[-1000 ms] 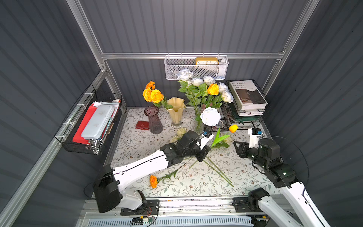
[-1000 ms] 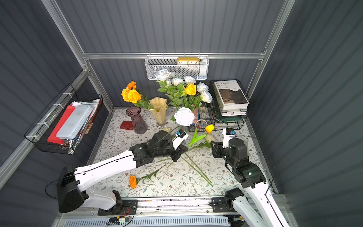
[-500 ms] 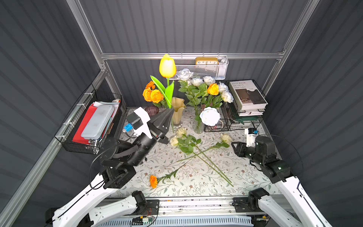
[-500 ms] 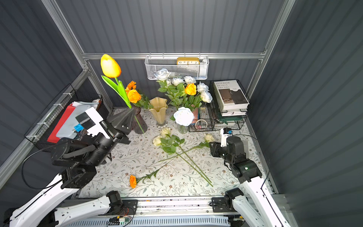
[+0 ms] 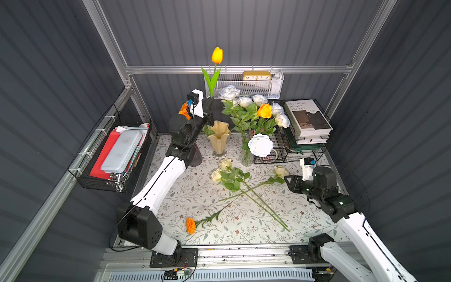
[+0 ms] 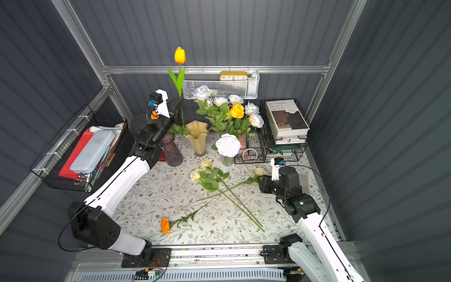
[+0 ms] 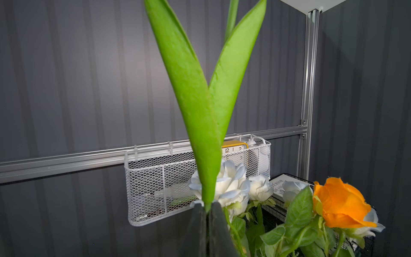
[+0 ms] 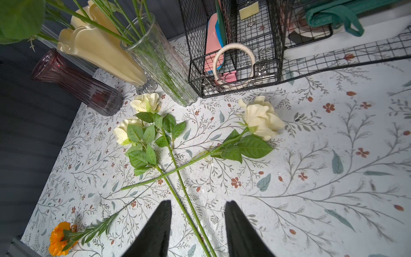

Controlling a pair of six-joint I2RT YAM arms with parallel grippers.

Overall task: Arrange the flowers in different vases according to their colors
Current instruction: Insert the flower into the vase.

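I should move my left gripper over the cream vase's flared opening (image 6: 197,127) below it, lower the tulip stem in and release it there, together with the orange roses already in the cream vase.
My left gripper (image 5: 209,101) (image 7: 208,205) is shut on the stem of an orange-yellow tulip (image 5: 217,55) (image 6: 179,55). It holds the tulip upright, high at the back, above the purple vase (image 6: 172,152) and the cream vase (image 5: 219,136). Orange roses (image 5: 183,111) show partly behind that arm. The clear glass vase (image 5: 246,157) (image 8: 162,60) holds white roses and one orange rose (image 5: 264,111). Three cream roses (image 5: 225,163) (image 5: 216,175) (image 5: 280,171) and an orange marigold (image 5: 190,225) lie on the table. My right gripper (image 5: 289,182) (image 8: 198,202) hovers open over their stems, near the right-hand rose.
A white mesh basket (image 5: 256,88) with a clock hangs on the back wall. Books (image 5: 307,117) sit on a black wire rack at the back right, with a wire tray (image 5: 271,158) in front. A black basket (image 5: 109,151) hangs on the left wall.
The left arm carried the tulip up from over the middle of the table, swung it left and up, then back over the vases. The right gripper moved slightly left and stays open.
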